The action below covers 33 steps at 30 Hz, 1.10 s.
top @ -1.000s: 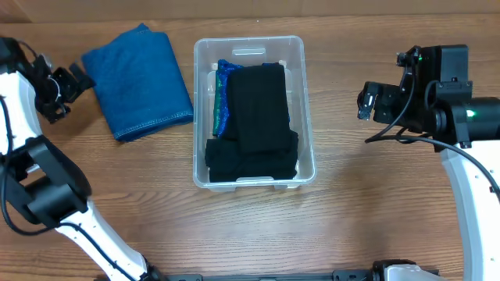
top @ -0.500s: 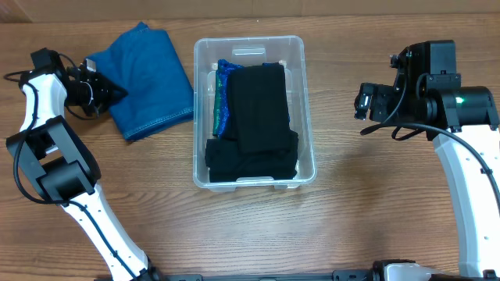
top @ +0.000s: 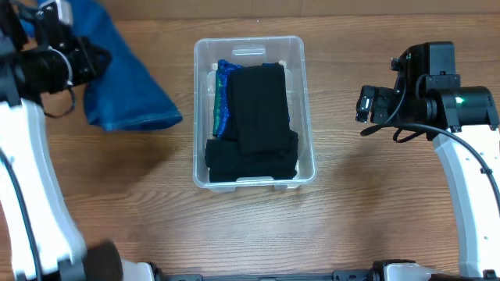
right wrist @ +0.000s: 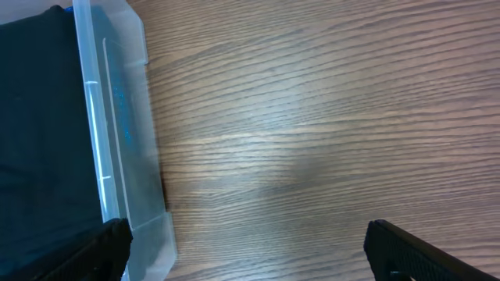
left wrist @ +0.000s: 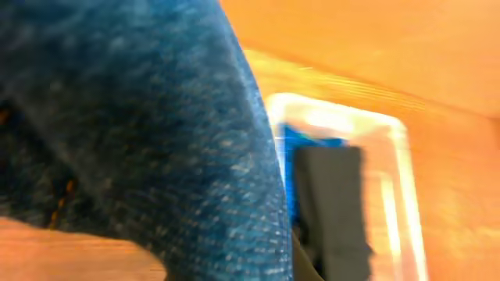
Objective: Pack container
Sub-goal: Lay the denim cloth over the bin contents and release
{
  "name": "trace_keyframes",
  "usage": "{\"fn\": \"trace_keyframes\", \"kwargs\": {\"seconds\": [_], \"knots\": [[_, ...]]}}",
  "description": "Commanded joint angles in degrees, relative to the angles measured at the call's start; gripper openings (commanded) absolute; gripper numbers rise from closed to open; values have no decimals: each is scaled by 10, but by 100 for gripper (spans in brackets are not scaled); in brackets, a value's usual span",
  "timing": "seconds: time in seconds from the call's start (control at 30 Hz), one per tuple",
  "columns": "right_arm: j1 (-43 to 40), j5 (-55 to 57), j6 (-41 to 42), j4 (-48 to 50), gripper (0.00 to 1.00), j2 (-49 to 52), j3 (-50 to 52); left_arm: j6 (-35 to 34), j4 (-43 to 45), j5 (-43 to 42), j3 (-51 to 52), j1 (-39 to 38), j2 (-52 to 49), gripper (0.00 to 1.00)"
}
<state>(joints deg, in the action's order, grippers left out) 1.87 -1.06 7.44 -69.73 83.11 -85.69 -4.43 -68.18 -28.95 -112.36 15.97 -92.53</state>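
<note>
The cloth goes across and down with my left gripper next for release onto the black garment [top: 262, 109] [left wrist: 332, 203], which lies below and to the gripper's right in the overhead view.
The clear container [top: 308, 117] stands at the table's middle, holding a folded black garment [top: 262, 109] over a blue item [top: 223, 78]. My left gripper [top: 87, 59] is shut on the blue denim-like cloth [top: 129, 94], which hangs from it left of the container. In the left wrist view that cloth [left wrist: 141, 133] fills the left side and hides my fingers; the container [left wrist: 394, 179] and black garment [left wrist: 332, 203] lie beyond. My right gripper [top: 364, 105] hovers open and holds nothing, right of the container. In the right wrist view it [right wrist: 254, 257] is over bare wood beside the container wall [right wrist: 117, 117].
The wooden table [top: 375, 203] stretches around the container. The right arm's white link [top: 469, 195] runs down the right side, and the left arm's white link [top: 31, 179] down the left side.
My left gripper has shut on the blue cloth's left edge and lifted it off the table, still folded. The right arm has barely moved.
</note>
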Motion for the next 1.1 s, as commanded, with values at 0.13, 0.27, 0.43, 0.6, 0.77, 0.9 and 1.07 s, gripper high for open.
{"fn": "trace_keyframes", "kwargs": {"seconds": [0.13,0.27,0.43,0.6,0.77,0.9,1.07], "knots": [[-2,8,-2,2,100,-2,0,-49,3,83,-18,-293,52,4],[-2,8,-2,1,100,-2,0,-48,34,92,-18,-373,-6,4],[-2,8,-2,0,100,-2,0,-50,83,94,-18,-426,-100,4],[-2,8,-2,2,100,-2,0,-61,86,83,-18,-431,-152,4],[-2,8,-2,2,100,-2,0,-58,49,127,-18,-426,-155,35],[-2,8,-2,2,100,-2,0,-87,-61,336,-19,-386,-136,85],[-2,8,-2,4,100,-2,0,-150,-39,454,-19,-343,-61,95]]}}
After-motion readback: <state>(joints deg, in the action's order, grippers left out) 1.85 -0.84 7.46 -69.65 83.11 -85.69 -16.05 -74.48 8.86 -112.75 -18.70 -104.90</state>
